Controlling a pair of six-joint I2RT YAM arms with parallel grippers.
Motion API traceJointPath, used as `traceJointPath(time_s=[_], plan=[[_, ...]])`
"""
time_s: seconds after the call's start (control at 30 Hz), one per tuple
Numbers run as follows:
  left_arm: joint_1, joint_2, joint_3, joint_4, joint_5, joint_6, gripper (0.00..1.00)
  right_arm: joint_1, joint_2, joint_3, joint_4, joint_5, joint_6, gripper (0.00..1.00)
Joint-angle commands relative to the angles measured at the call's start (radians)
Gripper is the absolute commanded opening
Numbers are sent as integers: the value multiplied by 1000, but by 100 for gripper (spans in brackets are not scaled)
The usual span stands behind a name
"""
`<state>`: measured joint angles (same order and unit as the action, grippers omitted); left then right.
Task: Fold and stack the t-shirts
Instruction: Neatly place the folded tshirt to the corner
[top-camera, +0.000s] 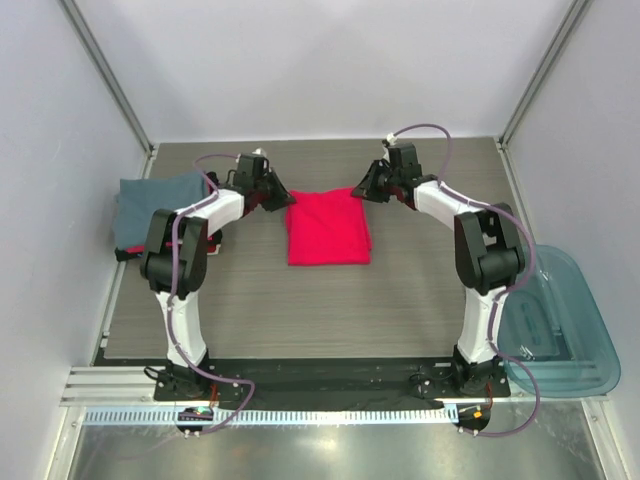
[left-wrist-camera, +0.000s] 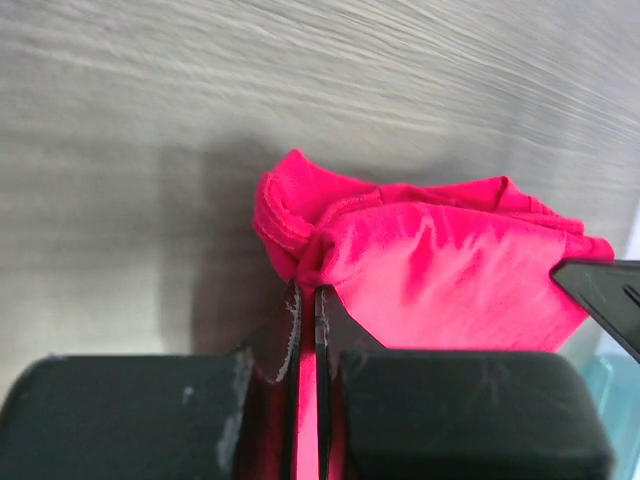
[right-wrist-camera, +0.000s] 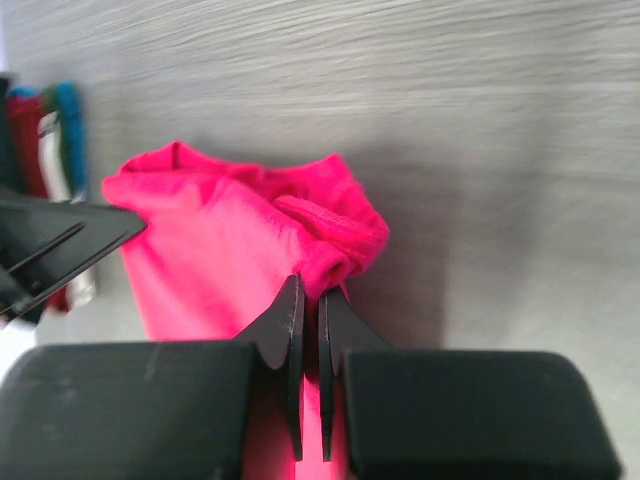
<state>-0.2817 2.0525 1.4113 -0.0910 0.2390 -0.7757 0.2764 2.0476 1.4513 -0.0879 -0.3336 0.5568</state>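
The red-pink t-shirt is folded, so I will raise my right gripper, carry it left in the top view and release over the blue-grey t-shirt's far edge (top-camera: 188, 179).
A bright red-pink t-shirt (top-camera: 328, 230) lies folded into a rectangle in the middle of the table. My left gripper (top-camera: 277, 197) is shut on its far left corner, and in the left wrist view the cloth (left-wrist-camera: 440, 270) bunches between the closed fingers (left-wrist-camera: 290, 320). My right gripper (top-camera: 362, 190) is shut on the far right corner; there the fabric (right-wrist-camera: 230, 240) is pinched at the tips (right-wrist-camera: 293, 310). A slate blue-grey t-shirt (top-camera: 158, 205) rests folded at the left edge on top of darker and red cloth.
A translucent teal plastic tub (top-camera: 555, 320) stands on the table at its front right corner, beside the right arm's base. White walls with metal posts enclose the far side and both flanks. Bare wood-grain tabletop (top-camera: 330, 310) stretches between the shirt and the arm bases.
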Motion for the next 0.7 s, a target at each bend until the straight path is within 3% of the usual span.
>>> traceJointPath(time_s=[0.0, 0.23, 0.47, 0.67], plan=[[-13, -150, -72, 63, 17, 18, 0, 35, -148, -51, 43, 24, -1, 1], [-25, -343, -198, 28, -15, 21, 0, 89, -292, -146, 43, 30, 3, 1], [-14, -537, -196, -124, -13, 24, 0, 219, -360, -36, -95, 145, 0, 1], [145, -730, -146, -364, -46, 24, 0, 342, -369, 104, -107, 166, 26, 1]])
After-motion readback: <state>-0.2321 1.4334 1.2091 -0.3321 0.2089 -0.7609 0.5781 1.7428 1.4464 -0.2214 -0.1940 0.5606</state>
